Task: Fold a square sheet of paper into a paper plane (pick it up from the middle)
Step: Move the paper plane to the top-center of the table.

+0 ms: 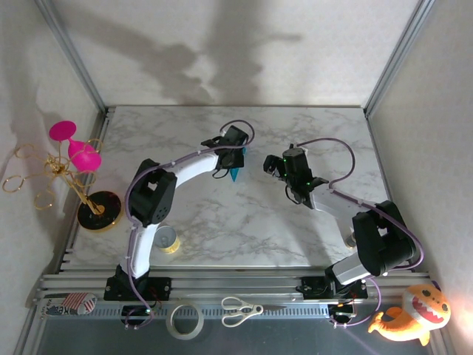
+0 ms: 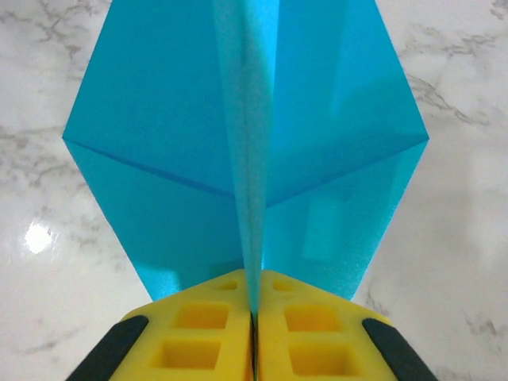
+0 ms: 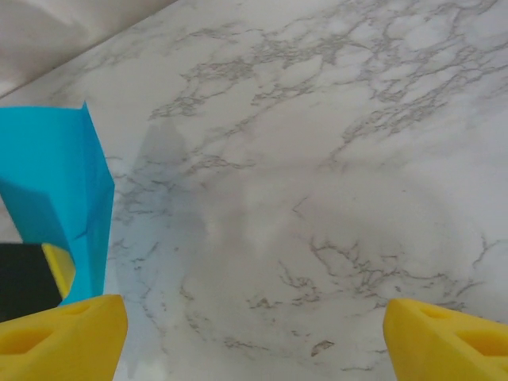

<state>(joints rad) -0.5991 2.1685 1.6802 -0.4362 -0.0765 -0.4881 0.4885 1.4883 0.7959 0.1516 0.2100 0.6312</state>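
Note:
The marble is below the robot's left gripper, so next that gripper will move down with the paper plane (image 1: 235,174) toward the tabletop and open to let go of the plane's centre fold.
The square sheet of paper stands folded as a teal-blue paper plane (image 2: 159,159), kite-shaped, with two wings spreading from an upright centre ridge. My left gripper (image 2: 254,317) is shut on that ridge, its yellow fingers (image 2: 198,333) pressed together on the paper. From above, the left gripper (image 1: 233,150) holds the paper plane (image 1: 235,174) over the middle of the marble table (image 1: 222,222). My right gripper (image 1: 281,168) stands open just to the right, apart from the paper. In the right wrist view the right gripper (image 3: 258,341) has bare marble between its fingertips (image 3: 71,337), and the paper plane (image 3: 55,182) rises at the left edge.
A small yellow can stands by the left arm's base. A white tape roll (image 1: 185,320) and scissors (image 1: 240,310) rest on the front rail. A gold stand with pink cups (image 1: 77,177) is at the left, an orange plush fish (image 1: 414,314) at the right.

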